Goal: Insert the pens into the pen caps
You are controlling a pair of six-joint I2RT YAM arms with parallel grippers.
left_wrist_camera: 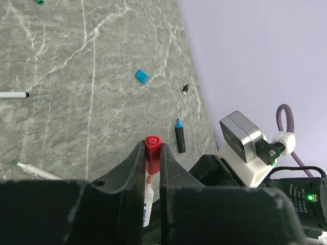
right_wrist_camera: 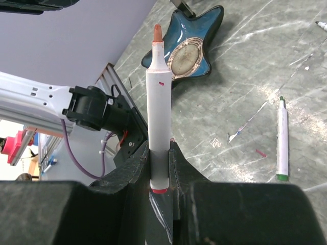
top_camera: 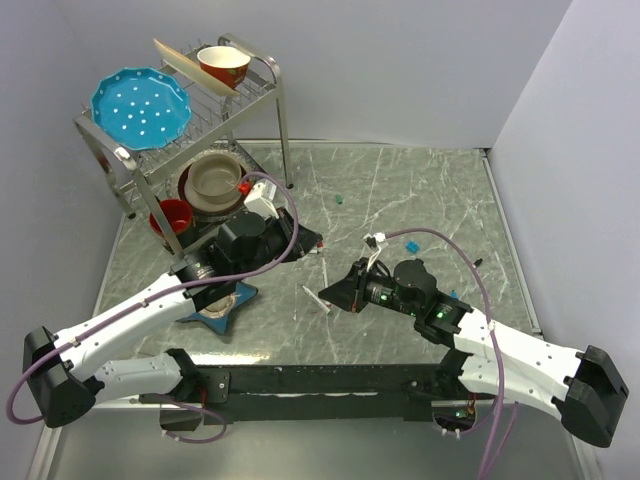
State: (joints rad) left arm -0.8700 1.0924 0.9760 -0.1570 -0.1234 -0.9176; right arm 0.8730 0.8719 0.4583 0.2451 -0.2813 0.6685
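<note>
The left gripper lowers next, sheathes the nib and releases the cap it holds, since the bare red nib (top_camera: 323, 258) (left_wrist_camera: 149, 179) points up just below the cap.
My left gripper (left_wrist_camera: 152, 149) is shut on a red pen cap (left_wrist_camera: 152, 144), its closed end sticking out past the fingertips. My right gripper (right_wrist_camera: 159, 151) is shut on the barrel of a white pen (right_wrist_camera: 158, 109) with a bare red nib. In the left wrist view that pen's nib (left_wrist_camera: 147, 181) shows just under the cap, between my fingers; in the right wrist view the nib stands free. The two grippers (top_camera: 305, 241) (top_camera: 337, 292) meet mid-table. On the marble lie a green-tipped pen (right_wrist_camera: 281, 138), a black pen with a blue tip (left_wrist_camera: 179, 138), a blue cap (left_wrist_camera: 141, 76), a black cap (left_wrist_camera: 185, 90) and another white pen (left_wrist_camera: 13, 95).
A wire dish rack (top_camera: 262, 80) at the back left carries a blue plate (top_camera: 140, 106) and bowls. A red cup (top_camera: 175, 215) stands below it. A blue star-shaped dish (right_wrist_camera: 191, 48) lies by the left arm. A green cap (top_camera: 340, 199) sits further back.
</note>
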